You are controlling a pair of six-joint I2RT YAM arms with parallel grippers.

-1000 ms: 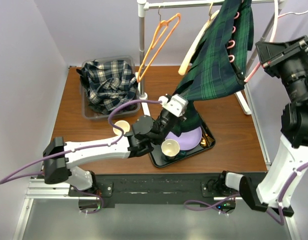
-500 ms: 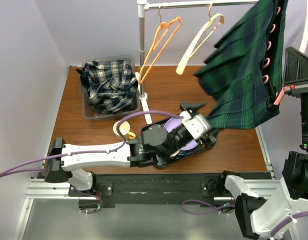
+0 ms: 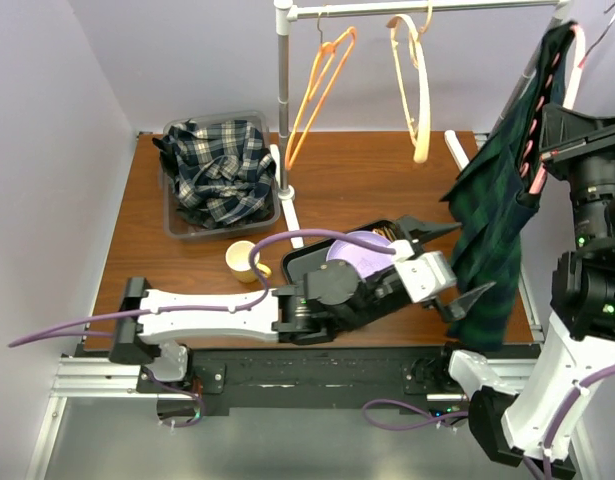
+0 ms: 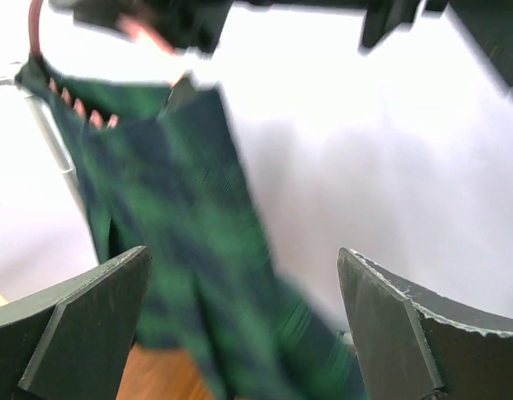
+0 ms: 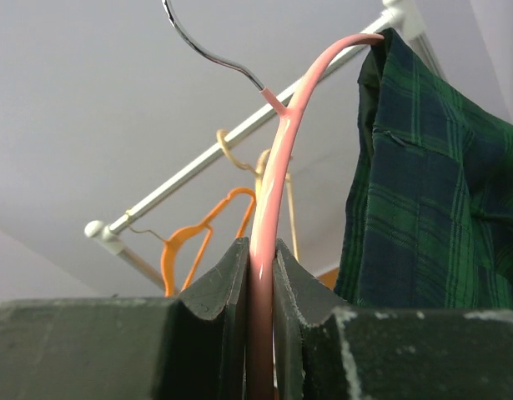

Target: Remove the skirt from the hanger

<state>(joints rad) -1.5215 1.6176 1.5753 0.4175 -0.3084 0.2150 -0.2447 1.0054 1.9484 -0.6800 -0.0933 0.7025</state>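
Note:
Next, my left gripper goes to the right in the top view onto the skirt's hanging cloth (image 3: 475,264) (image 4: 246,337), above its lower edge, as the skirt still hangs ahead of my open fingers.
The dark green plaid skirt (image 3: 492,225) hangs straight down at the right edge of the table, still clipped along a pink hanger (image 3: 575,45). My right gripper (image 5: 260,258) is shut on that pink hanger (image 5: 277,167), away from the rail, and the skirt (image 5: 423,192) drapes just to its left. My left gripper (image 3: 475,256) is open beside the skirt's lower part, one finger at either side of the cloth. In the left wrist view the blurred skirt (image 4: 181,250) hangs ahead of the wide-spread fingers (image 4: 81,325), and nothing is gripped.
A clothes rail (image 3: 427,8) on a post (image 3: 283,100) carries an orange hanger (image 3: 312,85) and a cream hanger (image 3: 412,80). A clear bin of plaid clothes (image 3: 219,175) stands back left. A black tray (image 3: 317,265) holds a purple plate (image 3: 362,250), with a yellow cup (image 3: 242,257) beside it.
My left gripper let go of the skirt's hem, opened wide and moved right. The right arm carried the hanger and skirt right, and the skirt dropped from slanted to vertical. The cream hanger swung.

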